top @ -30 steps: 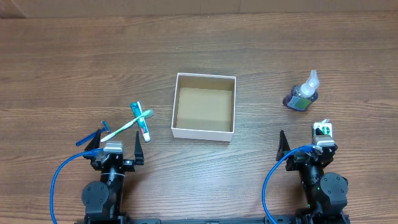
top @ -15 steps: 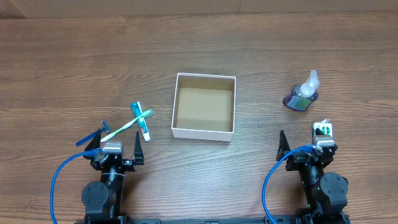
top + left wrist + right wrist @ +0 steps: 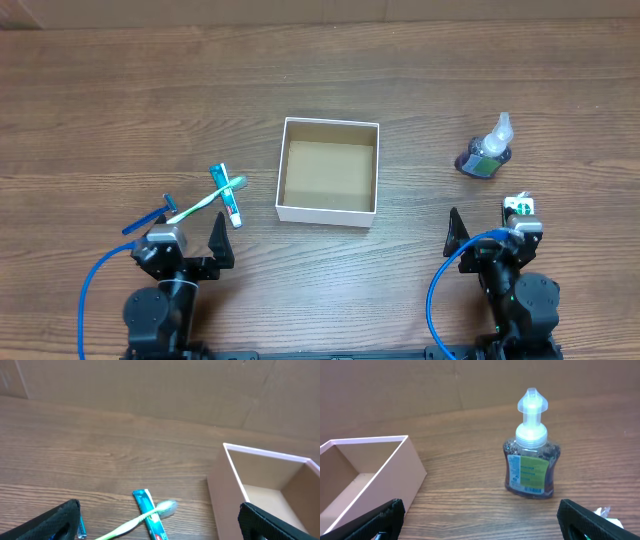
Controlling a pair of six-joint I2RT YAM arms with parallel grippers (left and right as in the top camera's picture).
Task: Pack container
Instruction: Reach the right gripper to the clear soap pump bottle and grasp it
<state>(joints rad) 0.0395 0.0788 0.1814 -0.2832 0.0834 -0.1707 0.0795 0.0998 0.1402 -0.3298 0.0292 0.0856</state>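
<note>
I should raise my right gripper outward over the purple soap bottle next, then bring the jaws down around the narrow pump top [image 3: 500,131] [image 3: 532,410], since the bottle stands upright.
The container [image 3: 327,213] is a square white box with a brown inside, open and empty, at the table's middle. It also shows in the left wrist view [image 3: 220,495] and the right wrist view [image 3: 405,480]. A green toothbrush [image 3: 205,203] lies across a teal toothpaste tube [image 3: 230,200] left of it, with a blue razor [image 3: 148,215] further left. A purple soap bottle [image 3: 487,152] stands at the right. My left gripper [image 3: 185,236] is open and empty, just short of the toothbrush [image 3: 135,521]. My right gripper [image 3: 490,232] is open and empty, short of the bottle [image 3: 532,460].
A small white item with a green mark [image 3: 518,207] lies beside my right gripper's right finger. A cardboard wall runs along the table's far edge [image 3: 150,390]. Blue cables loop from both arm bases at the front edge.
My left arm has turned slightly to the left, its wrist shifting a little leftward. The right arm has barely moved. No object has moved.
</note>
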